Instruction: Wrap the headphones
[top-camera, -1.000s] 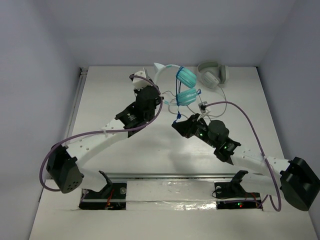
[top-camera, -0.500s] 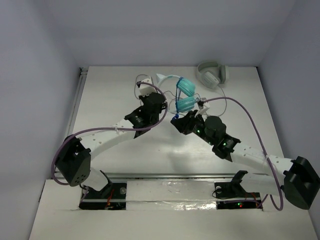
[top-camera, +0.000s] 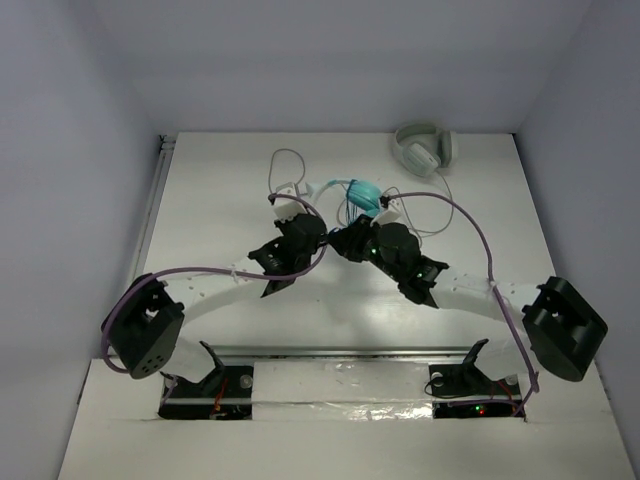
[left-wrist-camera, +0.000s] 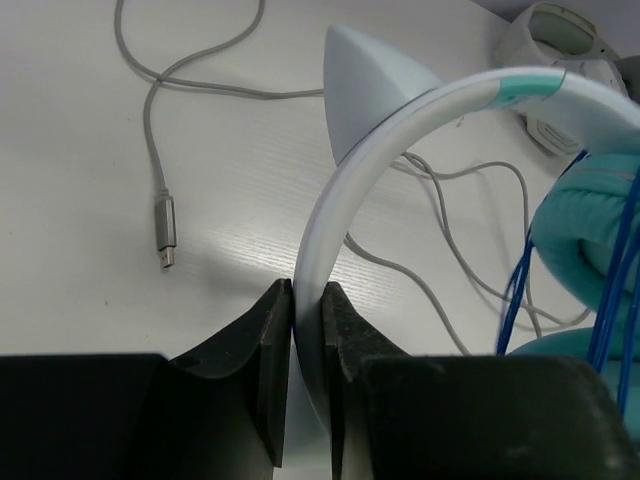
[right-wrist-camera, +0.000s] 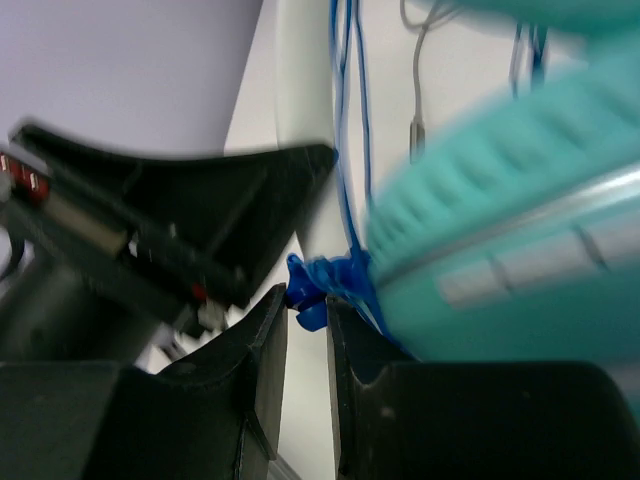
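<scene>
The white headband (left-wrist-camera: 400, 130) will come down next onto the bare tabletop below my left gripper, clear of the grey cable, as my left gripper lowers, eases back and releases it.
The headphones (top-camera: 364, 192) have teal ear cups (left-wrist-camera: 590, 225), a white headband (left-wrist-camera: 400, 130) with a pointed ear, and a thin blue cable (left-wrist-camera: 612, 270). They are held up between the two arms near the table's middle. My left gripper (left-wrist-camera: 307, 292) is shut on the white headband. My right gripper (right-wrist-camera: 307, 300) is shut on the blue cable's bunched end (right-wrist-camera: 320, 290), right beside a teal ear cup (right-wrist-camera: 520, 230). Blue cable strands (right-wrist-camera: 350, 120) run over the cup. In the top view the left gripper is hidden under its wrist; the right one shows, left of its wrist.
Grey-white headphones (top-camera: 425, 150) lie at the back right; they also show in the left wrist view (left-wrist-camera: 555, 45). Their grey cable (left-wrist-camera: 200, 85) with a metal plug (left-wrist-camera: 165, 230) loops over the table behind the teal pair. Both arms are close together.
Both arms have come down and closer together. The teal headphones came with them, away from the grey-white pair, and now sit bunched between the wrists.
</scene>
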